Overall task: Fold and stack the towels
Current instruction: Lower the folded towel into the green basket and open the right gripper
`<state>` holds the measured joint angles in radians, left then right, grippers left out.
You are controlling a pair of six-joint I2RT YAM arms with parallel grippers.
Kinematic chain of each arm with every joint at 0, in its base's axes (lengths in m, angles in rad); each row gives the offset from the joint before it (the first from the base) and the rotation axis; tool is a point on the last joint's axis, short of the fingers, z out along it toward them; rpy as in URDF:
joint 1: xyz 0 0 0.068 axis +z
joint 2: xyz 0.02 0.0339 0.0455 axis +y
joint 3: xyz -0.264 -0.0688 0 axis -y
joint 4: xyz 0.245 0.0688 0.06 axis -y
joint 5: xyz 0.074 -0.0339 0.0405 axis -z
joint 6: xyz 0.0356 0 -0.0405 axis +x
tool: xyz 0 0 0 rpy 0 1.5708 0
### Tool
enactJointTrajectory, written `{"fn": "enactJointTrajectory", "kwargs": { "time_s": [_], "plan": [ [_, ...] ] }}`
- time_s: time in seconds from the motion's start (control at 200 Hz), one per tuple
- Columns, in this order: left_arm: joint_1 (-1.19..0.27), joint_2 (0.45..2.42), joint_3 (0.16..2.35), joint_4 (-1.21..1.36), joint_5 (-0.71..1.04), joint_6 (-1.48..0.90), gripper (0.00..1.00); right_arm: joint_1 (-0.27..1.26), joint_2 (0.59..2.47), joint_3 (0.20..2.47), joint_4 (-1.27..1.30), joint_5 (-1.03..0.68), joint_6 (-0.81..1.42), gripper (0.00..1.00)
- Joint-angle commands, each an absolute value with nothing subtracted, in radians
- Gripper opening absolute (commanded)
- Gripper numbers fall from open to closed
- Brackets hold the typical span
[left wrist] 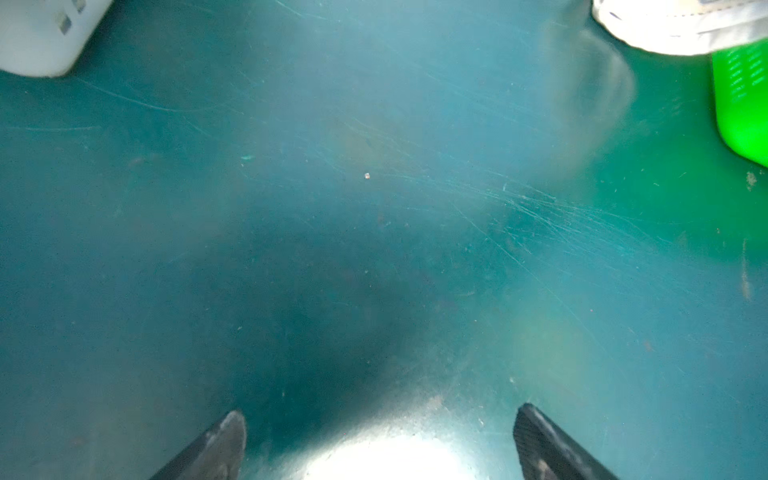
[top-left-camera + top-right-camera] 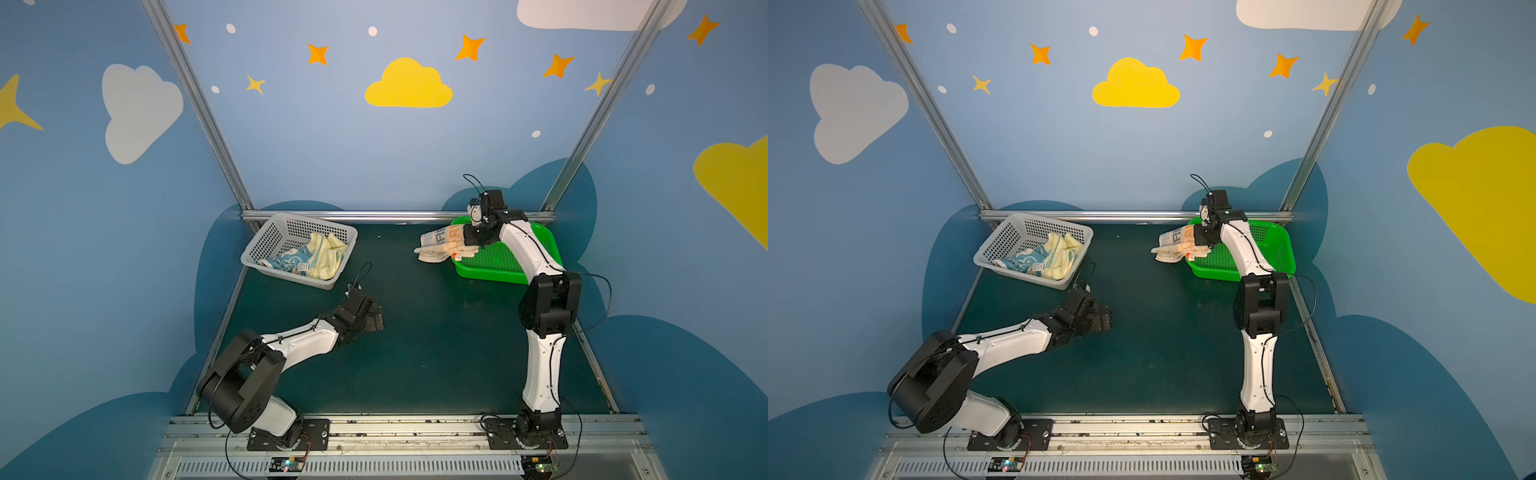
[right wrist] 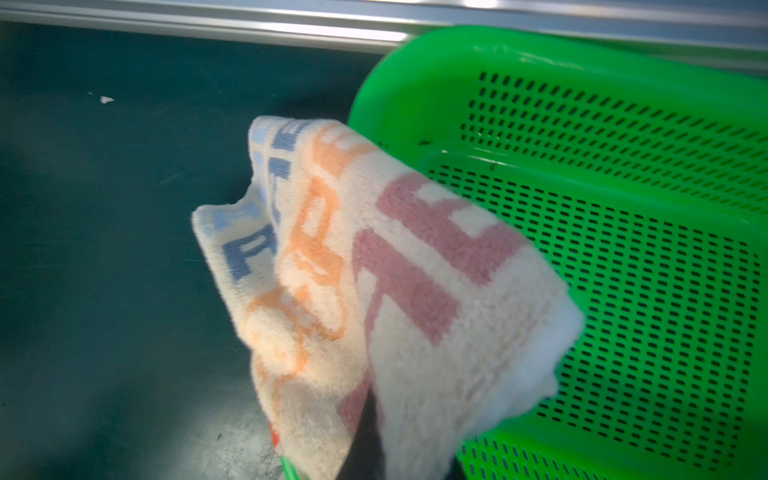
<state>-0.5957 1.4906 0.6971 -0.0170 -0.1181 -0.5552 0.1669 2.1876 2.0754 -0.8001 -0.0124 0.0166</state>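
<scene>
The lettered towel goes sideways across the green basket (image 2: pixel 494 266) and down to the basket's bare bottom next, where my right gripper releases it. The towel still hangs past the green basket's rim.
The striped towel (image 2: pixel 440 245) (image 2: pixel 1177 245) with blue, orange and pink letters hangs bunched and folded over the left rim of the green basket (image 2: pixel 494 266). My right gripper (image 2: pixel 471 237) (image 3: pixel 365 449) is shut on the striped towel (image 3: pixel 374 270), and the cloth hides most of its fingers. A pale yellow towel (image 2: pixel 328 253) and a blue-and-cream towel (image 2: pixel 286 262) lie crumpled in the white basket (image 2: pixel 266 241). My left gripper (image 2: pixel 374 320) (image 1: pixel 380 432) hovers low over the bare mat, open and empty, just in front of the white basket.
The green basket (image 3: pixel 623 249) stands at the back right against the metal rail (image 2: pixel 395 216). The white basket (image 2: pixel 1000 241) sits tilted at the back left. Dark green mat (image 2: pixel 436 353) spreads between the two arms.
</scene>
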Motion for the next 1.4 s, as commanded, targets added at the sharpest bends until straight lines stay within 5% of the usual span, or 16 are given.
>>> {"fn": "enactJointTrajectory", "kwargs": {
  "time_s": [0.0,1.031,1.121,1.217,1.287,1.397],
  "plan": [
    [-0.593,1.468,0.685,-0.041,-0.132,-0.562,1.0,0.116,2.122,2.02,-0.768,-0.033,0.0,0.0],
    [-0.597,1.378,0.691,-0.085,-0.167,-0.544,1.0,-0.114,2.259,1.974,-0.724,0.051,0.018,0.0],
    [-0.597,1.367,0.688,-0.081,-0.172,-0.542,1.0,-0.118,2.259,1.972,-0.727,0.072,0.062,0.49],
    [-0.597,1.357,0.689,-0.085,-0.18,-0.535,1.0,-0.119,2.234,1.953,-0.717,0.083,0.081,0.74],
    [-0.597,1.355,0.698,-0.101,-0.192,-0.533,1.0,-0.118,2.207,1.93,-0.701,0.087,0.084,0.85],
    [-0.594,1.356,0.73,-0.138,-0.202,-0.518,1.0,-0.115,2.146,1.881,-0.668,0.096,0.086,0.86]
  ]
}}
